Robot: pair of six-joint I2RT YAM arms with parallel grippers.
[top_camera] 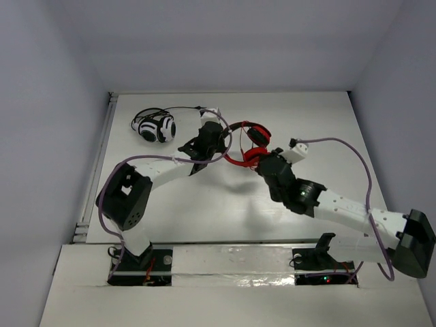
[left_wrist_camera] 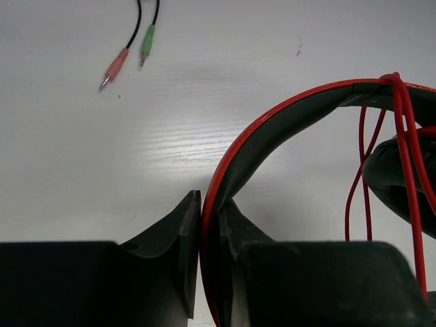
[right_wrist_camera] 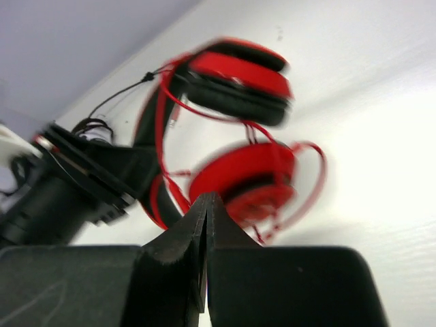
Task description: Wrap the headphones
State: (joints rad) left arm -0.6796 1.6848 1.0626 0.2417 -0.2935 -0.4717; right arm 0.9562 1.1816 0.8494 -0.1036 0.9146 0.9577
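My left gripper holds the headband (left_wrist_camera: 272, 133), and the red cable already loops over it. I will lower my left gripper toward the bare tabletop beneath the headphones (left_wrist_camera: 296, 184) and let go of the headband there.
The red headphones (top_camera: 251, 143) are at mid-table, held up by the headband. My left gripper (top_camera: 219, 141) is shut on the red-and-black headband (left_wrist_camera: 272, 133), which runs between its fingers (left_wrist_camera: 180, 231). The thin red cable (left_wrist_camera: 403, 136) is looped several times over the headband and hangs beside a black ear pad (left_wrist_camera: 398, 180). My right gripper (top_camera: 263, 162) is just in front of the lower ear cup (right_wrist_camera: 248, 174), its jaws pressed together (right_wrist_camera: 206, 201). I see no cable between them. The upper ear cup (right_wrist_camera: 238, 75) and loose cable loops (right_wrist_camera: 310, 170) are blurred.
Black-and-white headphones (top_camera: 157, 127) lie at the far left of the table, their black cable ending in pink (left_wrist_camera: 116, 68) and green (left_wrist_camera: 146, 46) plugs near my left gripper. The left arm's body (right_wrist_camera: 75, 184) is close on the right wrist view's left.
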